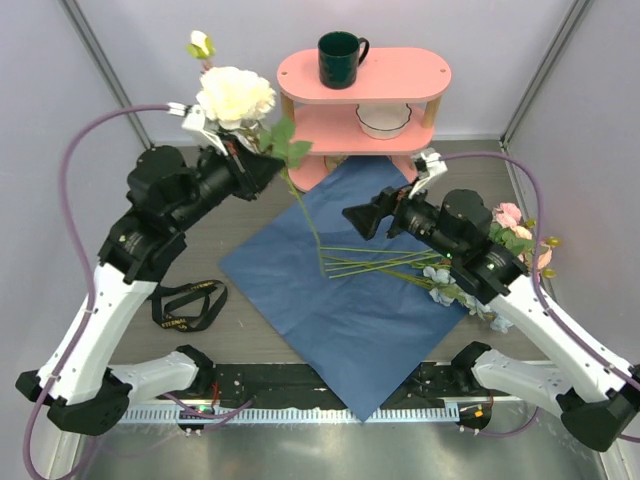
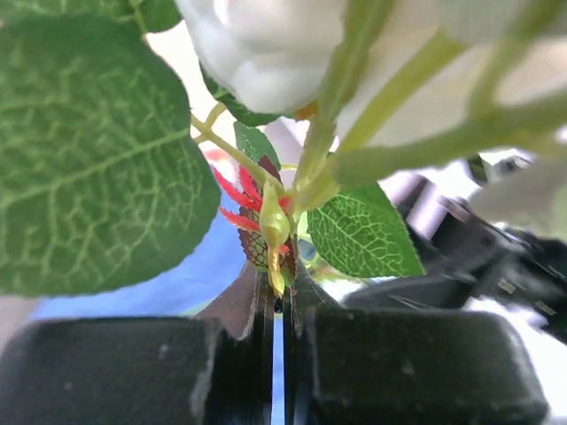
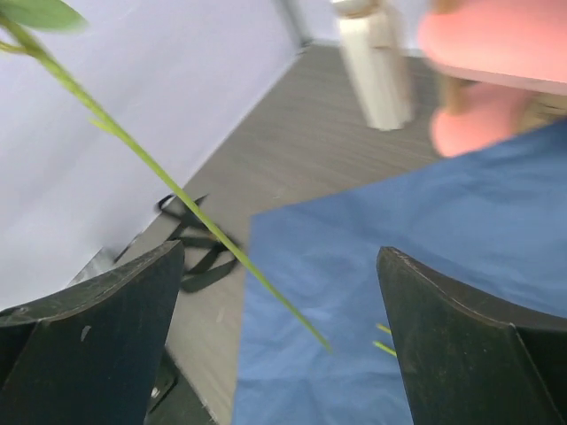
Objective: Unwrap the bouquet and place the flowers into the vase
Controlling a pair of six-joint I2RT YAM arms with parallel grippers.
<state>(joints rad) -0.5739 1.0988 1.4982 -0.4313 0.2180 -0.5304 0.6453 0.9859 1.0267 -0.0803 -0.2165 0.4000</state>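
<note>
The rose's long stem hangs low over the blue paper, so it rises outward with my left gripper next, then comes down into the cream ribbed vase (image 3: 376, 66) for release.
My left gripper (image 1: 262, 163) (image 2: 282, 297) is shut on the stem of a cream rose (image 1: 235, 95), held up above the table's back left. Its long green stem (image 1: 310, 225) (image 3: 177, 190) slants down over the unfolded blue paper sheet (image 1: 350, 300) (image 3: 372, 266). My right gripper (image 1: 352, 218) (image 3: 279, 252) stands open beside the stem's lower part, touching nothing. The other flowers (image 1: 505, 250) lie at the sheet's right edge, stems (image 1: 370, 262) pointing left. The cream ribbed vase (image 3: 376, 66) stands by the pink shelf; the top view hides it behind the rose's leaves.
A pink three-tier shelf (image 1: 400, 70) at the back carries a dark green mug (image 1: 340, 58) above and a white bowl (image 1: 383, 120) below. The loose black ribbon (image 1: 190, 305) (image 3: 190, 252) lies on the table left of the sheet. White walls enclose three sides.
</note>
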